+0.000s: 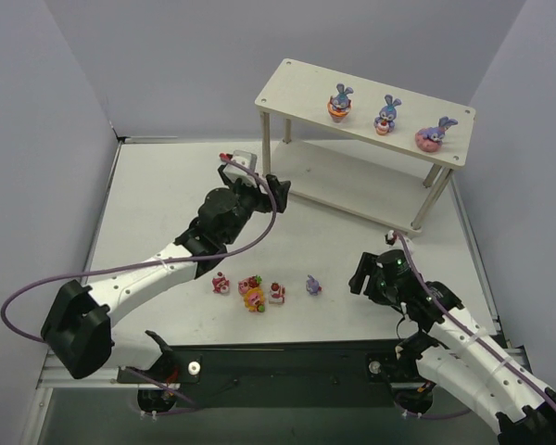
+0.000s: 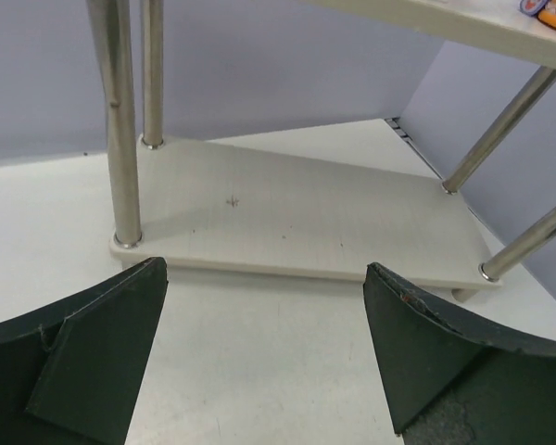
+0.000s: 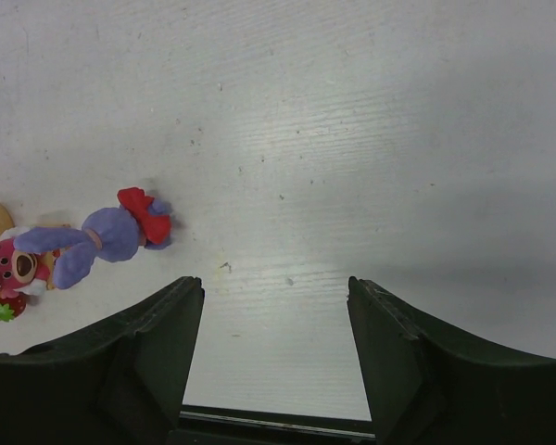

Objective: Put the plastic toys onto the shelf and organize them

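The small purple bunny (image 1: 313, 286) is below my left gripper and closer to my base, so my left gripper should next move back from the shelf (image 1: 301, 79) and down onto the bunny.
The pale wooden shelf (image 1: 301, 79) stands at the back right, and three purple bunny toys (image 1: 341, 104) (image 1: 387, 115) (image 1: 435, 134) stand on its top board. Several more plastic toys lie in a row on the table: a pink one (image 1: 221, 284), an orange-pink one (image 1: 252, 293), a red-white one (image 1: 277, 294) and a small purple bunny (image 1: 313, 286). My left gripper (image 1: 279, 193) (image 2: 266, 269) is open and empty just in front of the shelf's lower board (image 2: 287, 204). My right gripper (image 1: 359, 276) (image 3: 275, 283) is open and empty over bare table, right of the purple bunny (image 3: 111, 236).
The shelf's thin metal-looking legs (image 2: 120, 120) (image 2: 500, 125) rise close ahead of the left gripper. Grey walls enclose the table on the left, back and right. A pink toy (image 3: 18, 264) lies at the left edge of the right wrist view.
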### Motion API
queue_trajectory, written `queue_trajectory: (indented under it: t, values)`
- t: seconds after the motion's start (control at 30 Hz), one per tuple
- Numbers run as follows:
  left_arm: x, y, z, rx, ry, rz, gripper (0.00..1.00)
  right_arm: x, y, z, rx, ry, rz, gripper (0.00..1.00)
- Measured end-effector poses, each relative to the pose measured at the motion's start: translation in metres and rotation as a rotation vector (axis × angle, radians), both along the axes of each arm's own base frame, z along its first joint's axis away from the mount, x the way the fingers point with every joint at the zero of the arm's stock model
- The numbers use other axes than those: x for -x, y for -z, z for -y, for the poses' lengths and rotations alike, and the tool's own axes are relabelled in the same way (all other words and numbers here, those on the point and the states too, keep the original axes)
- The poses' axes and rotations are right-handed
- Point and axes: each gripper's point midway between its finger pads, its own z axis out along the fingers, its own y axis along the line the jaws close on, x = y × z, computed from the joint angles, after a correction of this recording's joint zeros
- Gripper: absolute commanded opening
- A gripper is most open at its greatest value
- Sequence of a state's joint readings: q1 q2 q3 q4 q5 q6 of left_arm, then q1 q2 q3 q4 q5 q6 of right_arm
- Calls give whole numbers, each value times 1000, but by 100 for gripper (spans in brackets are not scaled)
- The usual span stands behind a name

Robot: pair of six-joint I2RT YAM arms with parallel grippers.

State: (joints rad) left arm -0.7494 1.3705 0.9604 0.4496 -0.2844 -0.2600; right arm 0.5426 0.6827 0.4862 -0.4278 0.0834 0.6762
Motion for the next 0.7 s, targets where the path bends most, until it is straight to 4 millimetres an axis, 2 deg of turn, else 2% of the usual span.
queue_trajectory:
  t: [0.1,0.17,0.33,0.47,0.6,0.7]
  values:
    - [21,13,-7,14,13,-45,97,-3,1,-4,-5,-18,-1,59]
    - [39,33,-5,6,34,-86,93,-4,1,-6,-7,-25,-1,54]
    - [98,97,25,-69,137,-215,82,-7,1,-9,-14,-33,0,52]
    - [140,139,46,-139,214,-267,76,-8,0,-11,-24,-37,9,52]
    - [153,173,47,-204,256,-287,77,-7,0,-12,-32,-41,13,52]
    - [163,187,43,-222,314,-263,80,-5,0,-11,-38,-41,22,52]
